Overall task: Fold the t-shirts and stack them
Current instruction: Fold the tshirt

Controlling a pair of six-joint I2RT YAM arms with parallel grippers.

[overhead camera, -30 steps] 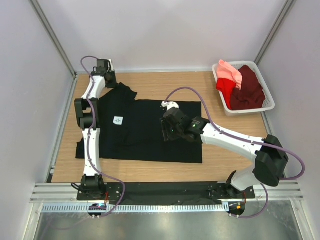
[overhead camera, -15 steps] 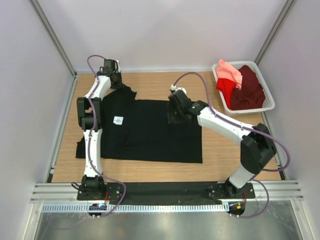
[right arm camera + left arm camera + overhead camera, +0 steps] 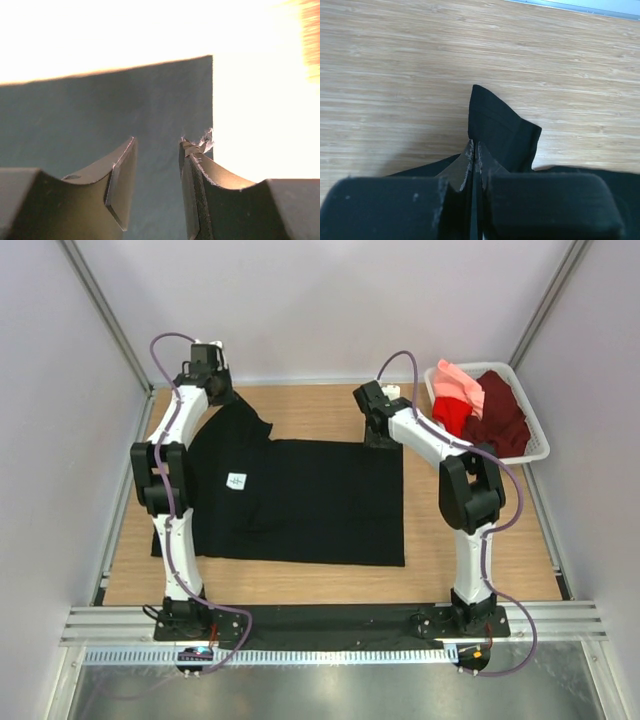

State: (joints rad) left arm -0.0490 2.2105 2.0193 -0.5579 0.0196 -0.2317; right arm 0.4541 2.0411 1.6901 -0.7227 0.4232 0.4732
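Note:
I will next move my right gripper to the right in the top view and down onto the shirt's corner nearest the basket [image 3: 206, 63], since it lies beyond my open fingers.
The large black t-shirt [image 3: 300, 500] lies spread flat on the wooden table, its small white chest label [image 3: 237, 481] facing up. My left gripper [image 3: 221, 399] is at the shirt's far left corner, shut on a fold of black cloth [image 3: 501, 131]; in the left wrist view the jaws [image 3: 476, 151] pinch it tight. My right gripper [image 3: 381, 436] is open just above the shirt's far right corner. In the right wrist view its jaws [image 3: 157, 150] stand apart over the dark cloth [image 3: 100, 110] near its edge. Maroon [image 3: 500, 418], red [image 3: 450, 418] and salmon-pink [image 3: 458, 382] shirts lie in a basket.
A white slotted basket [image 3: 492, 457] stands at the far right of the table and holds the other shirts. Grey walls enclose the table on three sides. A metal rail [image 3: 330, 620] with both arm bases runs along the near edge.
My right arm swung from the shirt's middle out to its far right corner. My left gripper rose at the far left corner, still holding the cloth.

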